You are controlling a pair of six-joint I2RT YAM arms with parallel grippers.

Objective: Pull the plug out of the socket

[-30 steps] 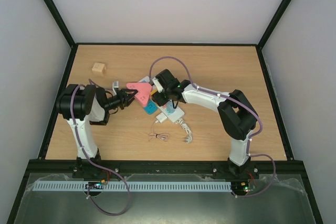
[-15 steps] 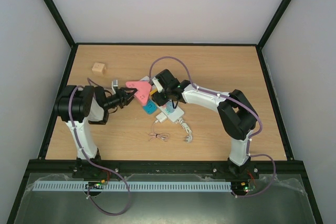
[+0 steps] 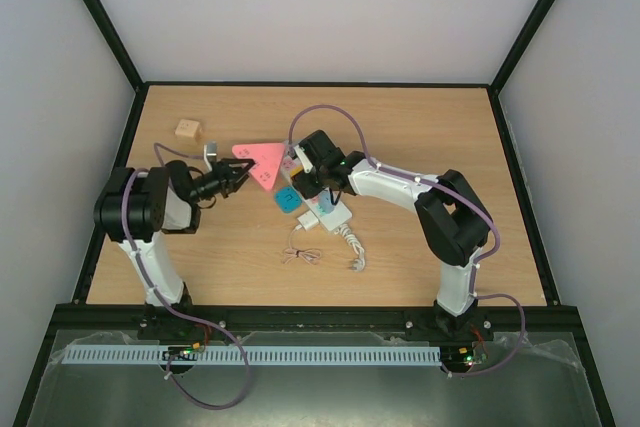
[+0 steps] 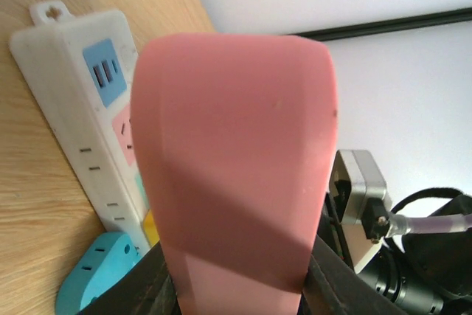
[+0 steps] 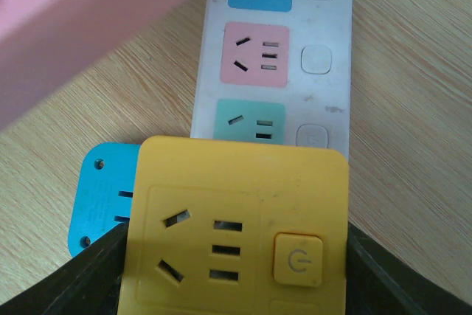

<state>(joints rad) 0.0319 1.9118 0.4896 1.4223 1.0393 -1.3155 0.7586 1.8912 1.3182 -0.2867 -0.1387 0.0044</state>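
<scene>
I should move the pink triangle outward from the socket with my left gripper, then lower and release it on the clear tabletop beside the tan block.
The socket is a long white strip lying diagonally mid-table, with blue, pink and teal patches in the right wrist view. My right gripper is shut on a yellow socket block over the strip, one black finger on each side. The plug, a small white adapter, lies against the strip's near end with its thin cable bundled in front; I cannot tell if it is plugged in. My left gripper is shut on a pink triangle, held left of the strip.
A blue piece lies against the strip's left side and also shows in the right wrist view. A tan block sits at the far left. The strip's thick white curled cord trails toward the near edge.
My left gripper has carried the pink triangle up and to the left, off the strip. My right gripper has stayed on the strip.
</scene>
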